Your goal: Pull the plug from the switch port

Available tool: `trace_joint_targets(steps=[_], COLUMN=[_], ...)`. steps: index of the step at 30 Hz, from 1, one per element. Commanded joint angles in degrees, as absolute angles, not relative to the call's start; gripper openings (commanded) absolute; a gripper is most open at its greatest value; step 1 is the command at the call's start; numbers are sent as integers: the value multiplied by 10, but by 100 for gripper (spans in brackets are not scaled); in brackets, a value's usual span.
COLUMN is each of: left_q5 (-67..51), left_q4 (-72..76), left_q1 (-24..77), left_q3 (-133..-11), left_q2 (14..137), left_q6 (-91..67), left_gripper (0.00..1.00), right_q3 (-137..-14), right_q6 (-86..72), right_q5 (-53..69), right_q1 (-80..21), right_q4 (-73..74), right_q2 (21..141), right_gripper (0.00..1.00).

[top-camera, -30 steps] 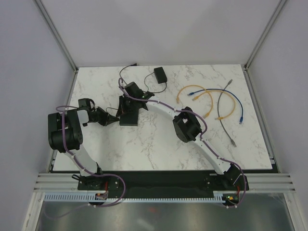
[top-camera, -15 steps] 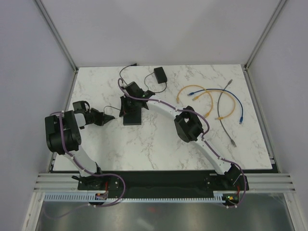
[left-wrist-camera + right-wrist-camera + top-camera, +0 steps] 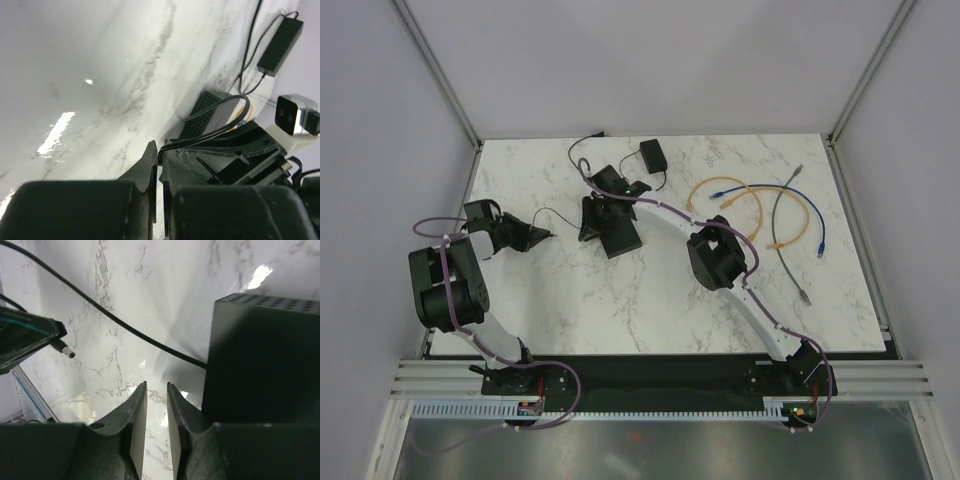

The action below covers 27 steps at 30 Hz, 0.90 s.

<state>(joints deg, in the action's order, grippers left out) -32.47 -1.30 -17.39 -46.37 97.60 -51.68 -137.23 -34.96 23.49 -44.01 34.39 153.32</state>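
Observation:
My left gripper holds the plug, and the plug's metal tip already hangs clear of any socket. Next, the gripper will lift outward over the marble beyond the switch box and let go of the plug there.
The switch box (image 3: 625,238), flat and matte black, lies skewed near the table's middle. In the right wrist view it (image 3: 265,365) fills the right side. My left gripper (image 3: 542,236) hangs left of the box, shut on the small barrel plug (image 3: 66,350), whose metal tip is free in the air, clear of any socket. The left wrist view shows my left gripper (image 3: 159,147) pinching the thin black cord (image 3: 215,131) right at the plug. My right gripper (image 3: 156,386) is just left of the box, narrowly open, with only marble between its pads. In the top view it (image 3: 592,226) is beside the box's left edge.
The small black adapter block (image 3: 653,153) sits at the back, its cord looping past the right wrist. Orange (image 3: 720,195), grey (image 3: 790,225) and blue (image 3: 820,235) patch cables lie at the back right. Enclosure posts and walls border the table.
My left gripper has drawn back to the left with the plug, away from the box. The box has swung and shifted to the right, along with the right gripper.

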Motion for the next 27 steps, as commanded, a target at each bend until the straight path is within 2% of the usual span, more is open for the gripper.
trace_joint_targets(steps=[1,5,13,16,17,20,27], left_q5=[-322,-325,-339,-348,-350,-364,-379], left_q4=[-47,-75,-129,-142,-147,-157,-173], left_q1=[-154,-136,-129,-129,-129,-128,-116], left_q3=[-504,-545,-621,-646,-657,-692,-789], left_q2=[937,937,920,918,918,922,930], left_q6=[-469,-464,-469,-482,-484,-492,-464], left_gripper=[2,2,2,2,2,2,2], right_q3=[-1373,-1340,-1297,-1306,-1312,-1325,-1254], right_q6=[-386,-422,-420,-422,-418,-404,-403], right_q5=[233,236,242,282,295,339,390], right_q1=[-408,-362,-299,-278,-272,-273,-276], right_q4=[329,297,278,277,277,275,243], right_q2=[1476,1436,1410,1438,1447,1477,1464], right_gripper=[31,43,48,53,59,60,58])
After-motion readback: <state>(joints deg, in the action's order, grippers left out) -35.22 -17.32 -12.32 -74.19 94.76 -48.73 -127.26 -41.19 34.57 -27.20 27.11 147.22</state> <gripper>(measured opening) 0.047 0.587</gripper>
